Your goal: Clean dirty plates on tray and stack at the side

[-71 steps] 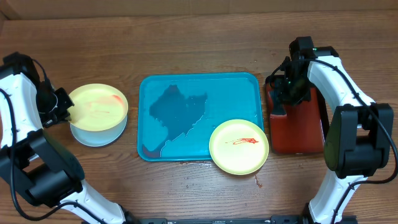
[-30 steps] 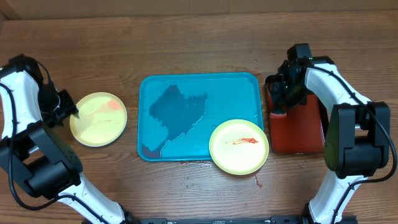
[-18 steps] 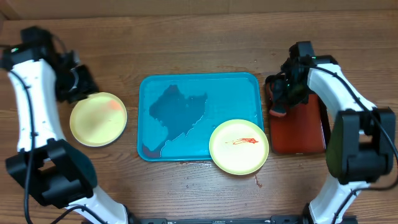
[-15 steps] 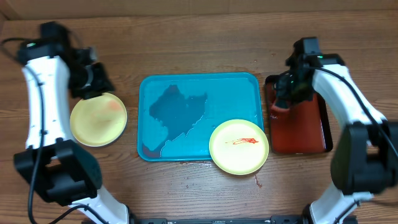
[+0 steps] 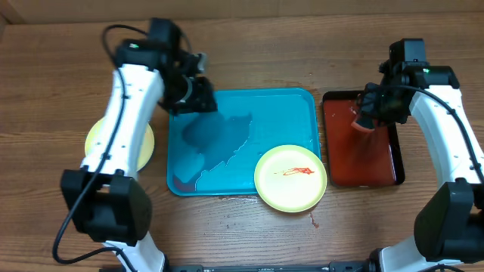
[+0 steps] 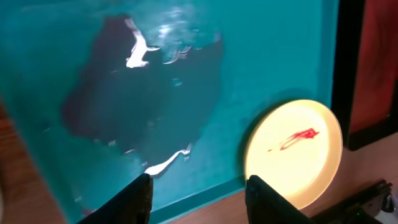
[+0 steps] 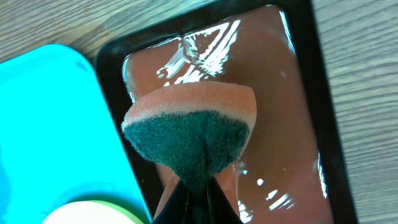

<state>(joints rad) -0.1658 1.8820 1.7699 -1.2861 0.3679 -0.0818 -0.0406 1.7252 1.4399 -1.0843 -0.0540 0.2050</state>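
My left gripper will next move back across the teal tray (image 5: 287,113) and down onto the plate's rim facing the wet patch, because red sauce is still smeared on that plate.
A pale yellow-green plate (image 5: 290,178) with a red sauce smear rests on the near right corner of the teal tray (image 5: 287,113), overhanging its rim. Another yellow-green plate (image 5: 145,147) lies on the table left of the tray, partly hidden by my left arm. My left gripper (image 5: 193,94) hovers over the tray's far left corner, open and empty. In the left wrist view the left gripper (image 6: 199,199) faces the tray (image 6: 273,56) and the smeared plate (image 6: 295,152). My right gripper (image 5: 365,117) is shut on an orange and dark green sponge (image 7: 193,134) above the dark red tray (image 7: 249,93).
A dark wet patch (image 5: 215,140) spreads over the left half of the teal tray. The dark red, black-rimmed tray (image 5: 363,162) lies right of it, glistening wet. A small red spot (image 5: 312,222) marks the wood near the smeared plate.
My left arm has swung from the plate at the left to above the tray's far left corner. My right gripper, still holding the sponge, has shifted right over the red tray.
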